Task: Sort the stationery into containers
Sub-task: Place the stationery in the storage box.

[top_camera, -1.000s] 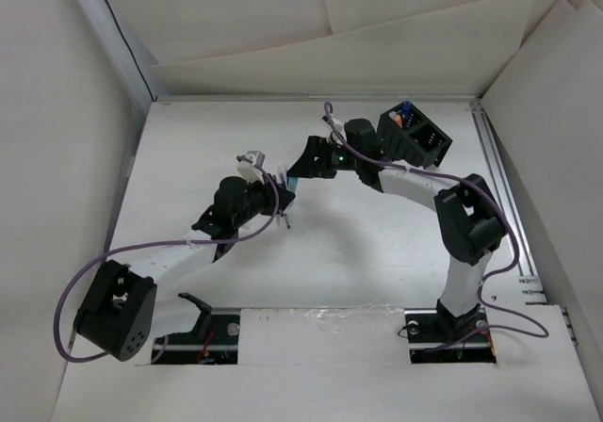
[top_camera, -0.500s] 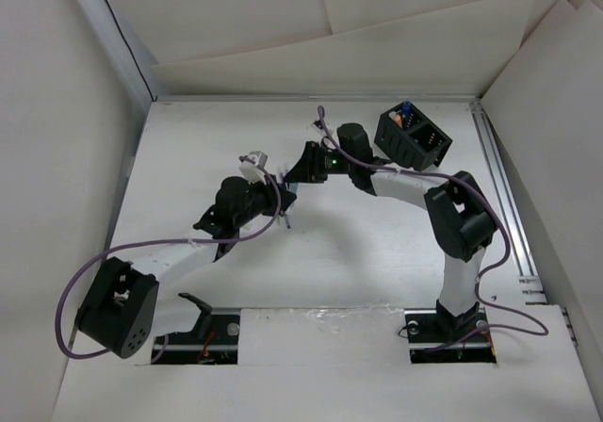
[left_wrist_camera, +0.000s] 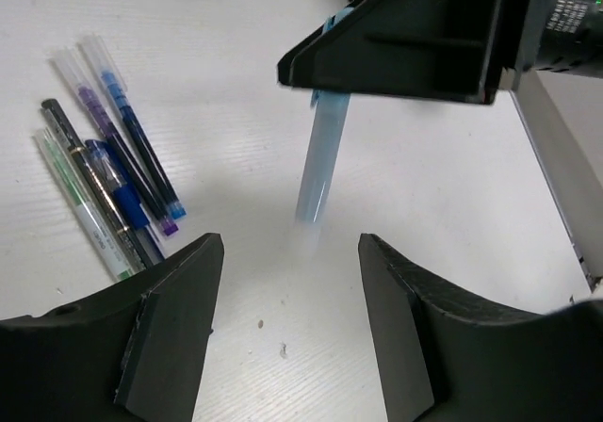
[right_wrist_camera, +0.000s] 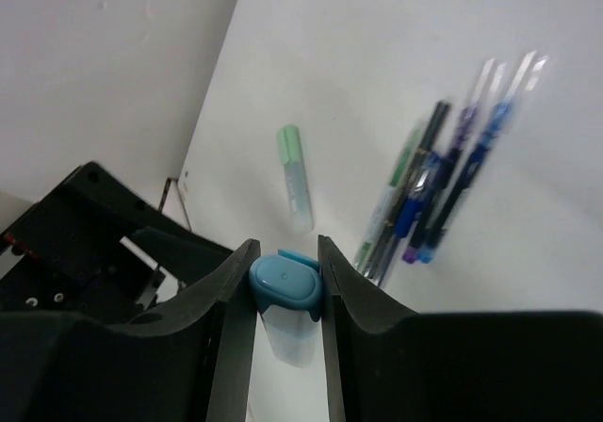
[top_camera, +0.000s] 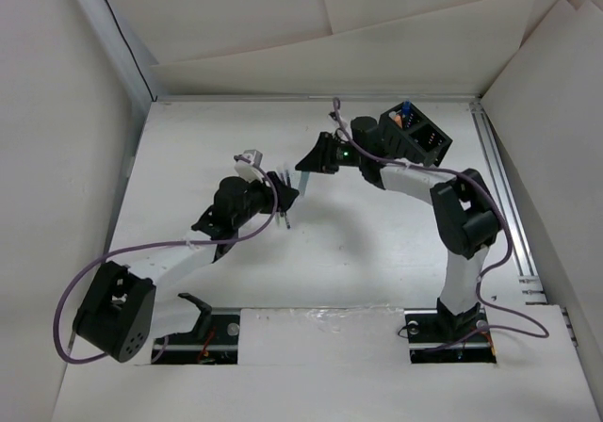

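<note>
The marker goes over the organizer's far section (top_camera: 400, 117) next, outward of my right gripper and to the right in the top view, and my gripper releases it.
A light blue marker (left_wrist_camera: 320, 163) with a blue cap (right_wrist_camera: 285, 284) hangs upright above the table, and my right gripper (right_wrist_camera: 284, 249) is shut on its capped end. My left gripper (left_wrist_camera: 287, 252) stands open just below and in front of the marker, with nothing between its fingers. In the top view the two grippers sit close together, left (top_camera: 285, 188) and right (top_camera: 308, 166), mid-table. Several thin pens (left_wrist_camera: 113, 186) lie bunched on the table, with a green marker (right_wrist_camera: 296, 175) beside them. The black organizer (top_camera: 415, 135) stands at the back right.
Blue and orange pieces (top_camera: 402, 116) stick up from the organizer's far compartment. A metal rail (top_camera: 504, 205) runs along the table's right edge. White walls close in the left side and back.
My left gripper has opened and let go of the light blue marker. My right gripper has shut on it and shifted right, towards the organizer.
</note>
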Motion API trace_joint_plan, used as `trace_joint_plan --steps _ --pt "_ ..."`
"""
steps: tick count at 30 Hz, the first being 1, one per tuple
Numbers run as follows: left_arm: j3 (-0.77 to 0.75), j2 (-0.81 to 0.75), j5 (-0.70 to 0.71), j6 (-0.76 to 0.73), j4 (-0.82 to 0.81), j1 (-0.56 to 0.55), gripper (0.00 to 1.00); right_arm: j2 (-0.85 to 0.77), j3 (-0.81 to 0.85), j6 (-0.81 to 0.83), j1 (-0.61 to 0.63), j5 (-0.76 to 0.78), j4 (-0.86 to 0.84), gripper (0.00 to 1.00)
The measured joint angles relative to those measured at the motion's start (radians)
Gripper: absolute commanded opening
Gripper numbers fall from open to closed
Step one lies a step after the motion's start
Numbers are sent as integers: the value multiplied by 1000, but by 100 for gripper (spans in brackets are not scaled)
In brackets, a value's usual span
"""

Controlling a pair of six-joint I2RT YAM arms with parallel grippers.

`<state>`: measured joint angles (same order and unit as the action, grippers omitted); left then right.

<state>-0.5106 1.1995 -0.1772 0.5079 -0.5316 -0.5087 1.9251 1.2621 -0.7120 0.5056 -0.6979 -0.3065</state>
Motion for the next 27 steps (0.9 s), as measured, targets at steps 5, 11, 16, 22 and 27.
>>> trace_joint_plan --steps 5,11,16,22,27 --pt "0 -84 35 4 29 0 58 -6 35 0 -142 7 14 26" --pt "-14 -172 229 66 210 -2 63 -71 141 34 -425 118 75 26" --pt "-31 -166 425 154 424 0 67 -105 248 104 -584 359 116 27" --pt "-31 -132 554 237 577 0 71 -77 340 219 -563 569 175 27" --pt "-31 -71 599 277 626 20 72 -29 387 322 -516 706 232 28"
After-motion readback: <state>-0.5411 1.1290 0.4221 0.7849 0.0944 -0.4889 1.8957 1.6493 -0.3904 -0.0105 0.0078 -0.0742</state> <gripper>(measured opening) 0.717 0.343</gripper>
